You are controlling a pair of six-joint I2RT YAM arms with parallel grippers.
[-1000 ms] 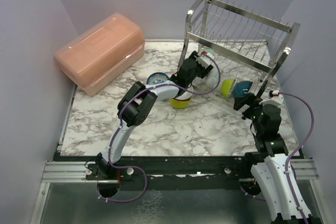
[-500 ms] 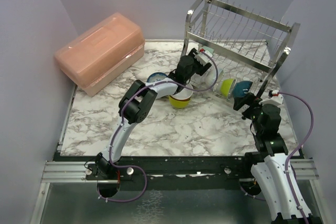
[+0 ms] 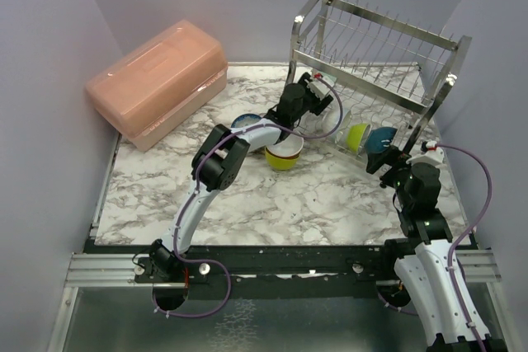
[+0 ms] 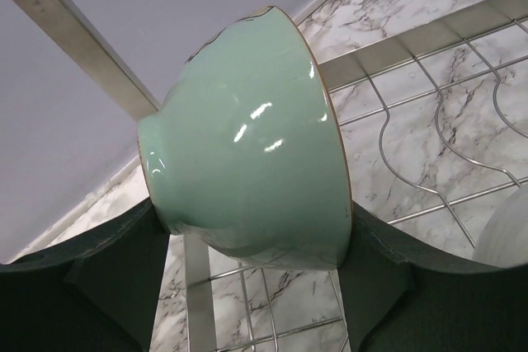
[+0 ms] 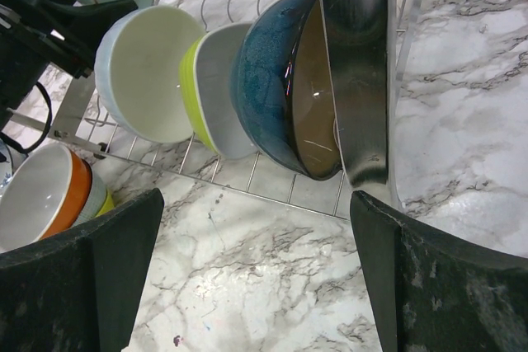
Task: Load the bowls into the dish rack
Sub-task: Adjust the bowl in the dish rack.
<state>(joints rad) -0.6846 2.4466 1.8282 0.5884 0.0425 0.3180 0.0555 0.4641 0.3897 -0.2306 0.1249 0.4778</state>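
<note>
The empty end of the lower shelf (image 4: pixel 268 298) is below, so my left gripper should next lower the tilted mint green bowl onto the shelf's wires and let go.
My left gripper (image 4: pixel 256 249) is shut on a mint green bowl (image 4: pixel 247 138), gripped across its sides and tilted on edge over the lower wire shelf of the dish rack (image 4: pixel 417 113). From above, this gripper (image 3: pixel 308 96) is at the left end of the dish rack (image 3: pixel 375 43). A white bowl (image 5: pixel 148 72), a lime bowl (image 5: pixel 202 92) and a teal bowl (image 5: pixel 272 80) stand on edge on the lower shelf. My right gripper (image 5: pixel 256 278) is open and empty over the marble, in front of the rack's right post (image 5: pixel 355 63); from above it (image 3: pixel 394 161) is by that corner.
A stack of bowls with a yellow one at the bottom (image 3: pixel 284 154) and a blue-and-white patterned bowl (image 3: pixel 245 124) sit on the marble table (image 3: pixel 272 204) beside the left arm. A pink lidded box (image 3: pixel 157 80) stands at the back left.
The left gripper has carried the mint green bowl a little farther back and left along the rack's left end. The right arm has not moved.
</note>
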